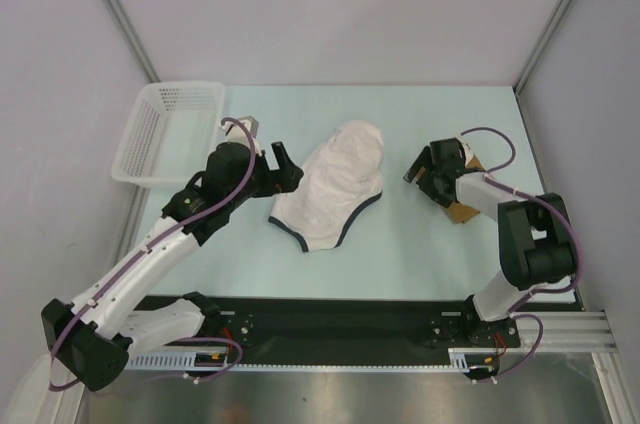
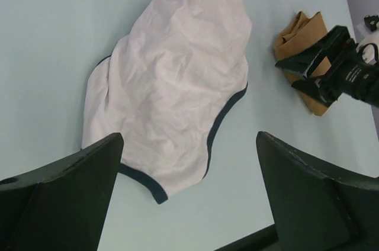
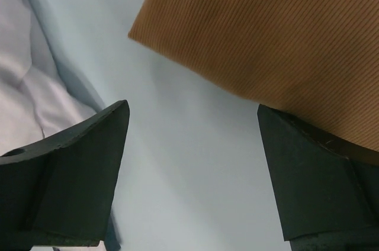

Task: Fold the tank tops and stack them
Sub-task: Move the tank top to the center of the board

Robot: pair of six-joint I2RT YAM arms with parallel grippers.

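My left gripper needs to draw back and come down onto the strap's navy-trimmed near tip (image 1: pixel 303 244) (image 2: pixel 159 195) to close there, because that tip of the strap sticks out uncovered on the table.
The white tank top (image 1: pixel 335 189) with navy trim lies crumpled and partly folded in the middle of the table; its chest print is hidden. My left gripper (image 1: pixel 285 166) hovers just left of it, open and holding nothing. In the left wrist view the white top (image 2: pixel 172 79) spreads ahead of the open left gripper (image 2: pixel 189 137). The tan-brown tank top (image 1: pixel 462 212) lies folded on the right, mostly hidden under my right arm. My right gripper (image 1: pixel 425 169) stands open at its left edge. The right wrist view shows the tan top (image 3: pixel 266 38) beside the right gripper (image 3: pixel 192 109), with only bare table between the fingers.
A white plastic lattice basket (image 1: pixel 180 86) stands at the back left corner. The pale blue table (image 1: pixel 420 254) is walled by grey panels behind and at both sides. The black rail with both arm bases runs along the near edge.
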